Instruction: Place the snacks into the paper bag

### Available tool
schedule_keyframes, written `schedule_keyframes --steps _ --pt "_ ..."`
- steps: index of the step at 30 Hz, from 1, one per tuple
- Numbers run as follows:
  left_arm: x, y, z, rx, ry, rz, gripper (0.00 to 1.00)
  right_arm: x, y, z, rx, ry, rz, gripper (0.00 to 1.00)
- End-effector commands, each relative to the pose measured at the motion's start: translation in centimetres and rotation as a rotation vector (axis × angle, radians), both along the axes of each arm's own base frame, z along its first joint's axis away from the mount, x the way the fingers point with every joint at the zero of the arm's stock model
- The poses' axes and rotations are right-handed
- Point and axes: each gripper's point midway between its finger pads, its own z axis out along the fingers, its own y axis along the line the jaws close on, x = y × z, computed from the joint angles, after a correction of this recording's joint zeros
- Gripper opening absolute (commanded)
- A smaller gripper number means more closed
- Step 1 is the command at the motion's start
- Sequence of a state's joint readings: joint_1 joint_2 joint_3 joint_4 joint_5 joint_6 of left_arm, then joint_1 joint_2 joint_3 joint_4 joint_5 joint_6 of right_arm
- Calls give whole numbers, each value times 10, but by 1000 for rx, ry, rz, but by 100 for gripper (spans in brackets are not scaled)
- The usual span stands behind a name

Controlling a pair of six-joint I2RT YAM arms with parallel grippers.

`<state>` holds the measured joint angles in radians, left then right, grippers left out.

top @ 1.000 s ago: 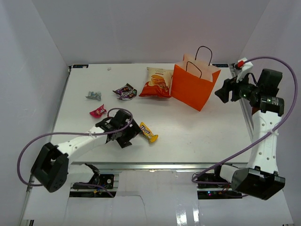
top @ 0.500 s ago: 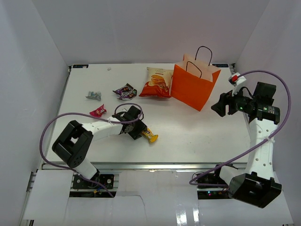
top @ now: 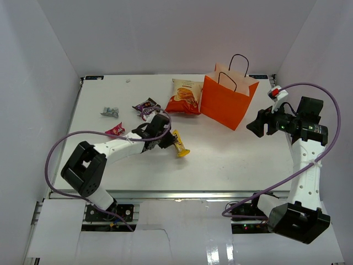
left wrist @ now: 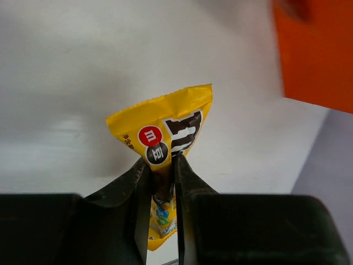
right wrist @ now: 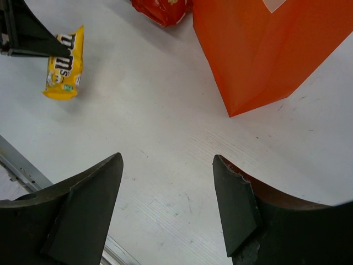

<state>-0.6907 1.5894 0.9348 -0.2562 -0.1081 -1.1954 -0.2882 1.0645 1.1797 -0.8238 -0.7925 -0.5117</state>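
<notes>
The left gripper raises the yellow candy packet [top: 180, 144] outward next, tilting it up, then dips over the higher opening of the orange paper bag.
My left gripper [top: 168, 141] [left wrist: 162, 165] is shut on a yellow candy packet [top: 180, 144] [left wrist: 165, 121] [right wrist: 63, 63], pinching its middle, and the packet hangs off the table. The orange paper bag [top: 226, 102] [left wrist: 314, 55] [right wrist: 265, 49] stands upright at the back, to the right of that gripper. An orange-and-cream chip bag [top: 185, 96] [right wrist: 162, 11] leans against the bag's left side. My right gripper [top: 255, 124] [right wrist: 168, 182] hovers open and empty to the right of the bag's base.
A dark purple packet [top: 146, 106], a silver-grey packet [top: 110, 112] and a red-pink packet [top: 115, 130] lie on the white table [top: 231, 160], left of and behind my left arm. White walls enclose the table on three sides.
My left gripper went from open beside the yellow packet to shut on it, then lifted it and carried it slightly toward the back. The right gripper dropped a little toward the table.
</notes>
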Motion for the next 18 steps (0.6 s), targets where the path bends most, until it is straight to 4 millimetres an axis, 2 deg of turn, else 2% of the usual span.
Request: schedule_keyframes --steps 1,2,5,6,7,8,9,10,11,12,13,14,16,17,18 --pt "43 -37 147 -143 -472 -156 16 -2 4 13 26 -26 12 72" --pt "49 -43 181 -166 -552 -175 15 -1 4 16 29 -31 13 72" --pt "62 -52 235 -172 -703 -220 13 0 4 19 31 -35 12 72" --pt "69 -57 280 -214 -791 -211 13 0 5 18 33 -33 13 72" --pt "73 -60 299 -224 -827 -205 13 0 5 18 33 -33 13 72" --pt "83 -67 304 -222 -843 -206 13 0 5 17 34 -30 13 72" --pt "88 -68 348 -263 -924 -182 13 -1 5 16 35 -27 13 72" --pt "92 -71 365 -282 -956 -170 13 -1 5 16 36 -26 12 72" --pt "104 -79 366 -285 -961 -159 13 -1 5 16 37 -26 13 72" --pt "110 -81 379 -301 -982 -139 13 -2 6 15 39 -24 14 72" --pt "112 -79 417 -346 -1056 -107 13 -2 6 16 39 -27 16 72" --pt "125 -88 411 -338 -1056 -97 13 -3 6 16 38 -28 16 72" --pt "135 -95 427 -354 -1103 -88 13 -3 6 16 38 -33 15 72" --pt "133 -95 461 -401 -1172 -79 13 -4 7 15 43 -30 21 72" --pt "150 -112 443 -388 -1160 -97 13 -4 8 16 46 -31 22 72"
